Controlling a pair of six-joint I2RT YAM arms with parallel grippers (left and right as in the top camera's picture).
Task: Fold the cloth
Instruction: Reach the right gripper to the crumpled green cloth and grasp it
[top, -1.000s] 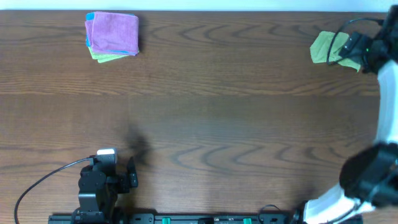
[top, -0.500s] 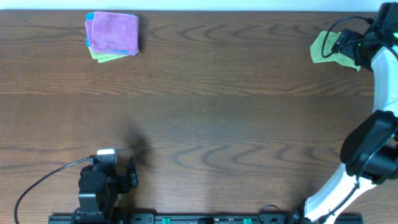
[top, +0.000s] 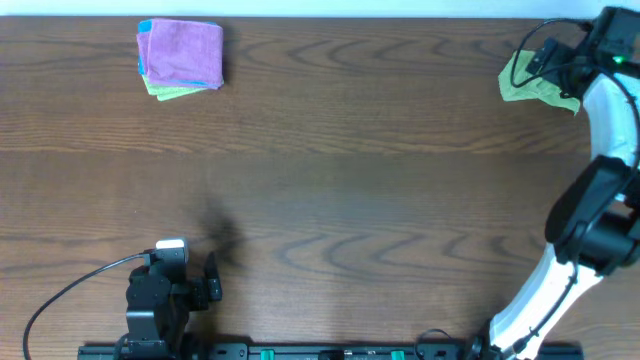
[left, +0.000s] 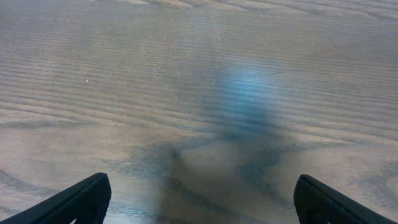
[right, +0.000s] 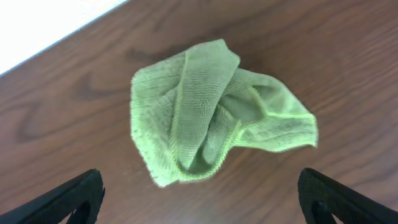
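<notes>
A raised fold of the green cloth runs toward my open fingers, so my right gripper needs to go down next onto the fold's nearest end (top: 525, 94) (right: 196, 167) and close.
A crumpled green cloth (top: 527, 77) lies at the table's far right corner; in the right wrist view it (right: 211, 109) sits bunched up just ahead of my open, empty right gripper (right: 199, 196). In the overhead view the right gripper (top: 578, 62) hovers at the cloth's right side. My left gripper (left: 199, 199) is open and empty over bare wood; in the overhead view it (top: 205, 280) rests near the front left edge.
A stack of folded cloths, pink (top: 182, 52) on top with blue and green beneath, lies at the far left. The wooden table's far edge (right: 37, 37) runs close behind the green cloth. A cable (top: 70, 290) loops at the front left.
My right arm has swung toward the table's far right corner, moving the gripper further back beside the green cloth. The cloth and left arm have not moved.
</notes>
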